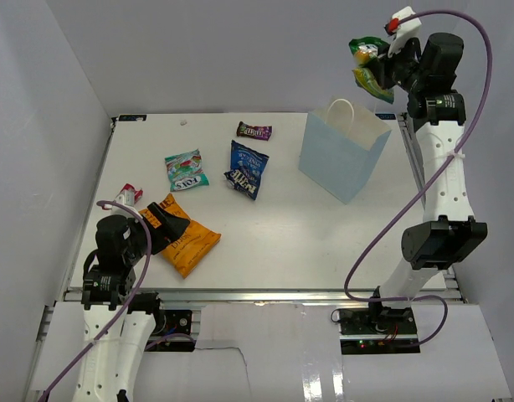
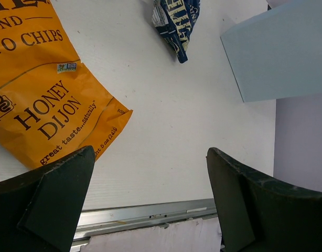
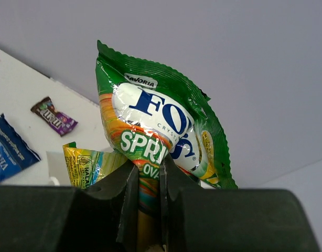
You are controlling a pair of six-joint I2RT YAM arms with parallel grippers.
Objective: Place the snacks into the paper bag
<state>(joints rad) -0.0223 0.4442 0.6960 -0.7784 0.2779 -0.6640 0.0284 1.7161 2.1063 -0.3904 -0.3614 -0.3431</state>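
Observation:
The green-yellow bag [image 1: 368, 65] still hangs high above the paper bag's opening. My right gripper will next move almost straight down to the paper bag's opening [image 1: 359, 123] to release it.
The light blue paper bag [image 1: 343, 156] stands upright at the table's back right. My right gripper [image 1: 382, 67] is shut on the green-yellow bag [image 1: 368, 65] and holds it high, above and behind the paper bag; the wrist view shows the packet [image 3: 161, 126] pinched between the jaws. My left gripper [image 1: 156, 224] is open and empty, over the orange chip bag [image 1: 186, 239] at the front left. The dark blue bag [image 1: 245, 169], the teal-white bag [image 1: 186, 170], the dark purple candy pack [image 1: 254, 131] and the red-pink wrapper [image 1: 128, 194] lie on the table.
White walls close in the table at the left and back. A metal rail [image 2: 150, 212] runs along the table's near edge. The paper bag [image 2: 276, 58], the chip bag [image 2: 43, 100] and the blue bag [image 2: 176, 21] also show in the left wrist view.

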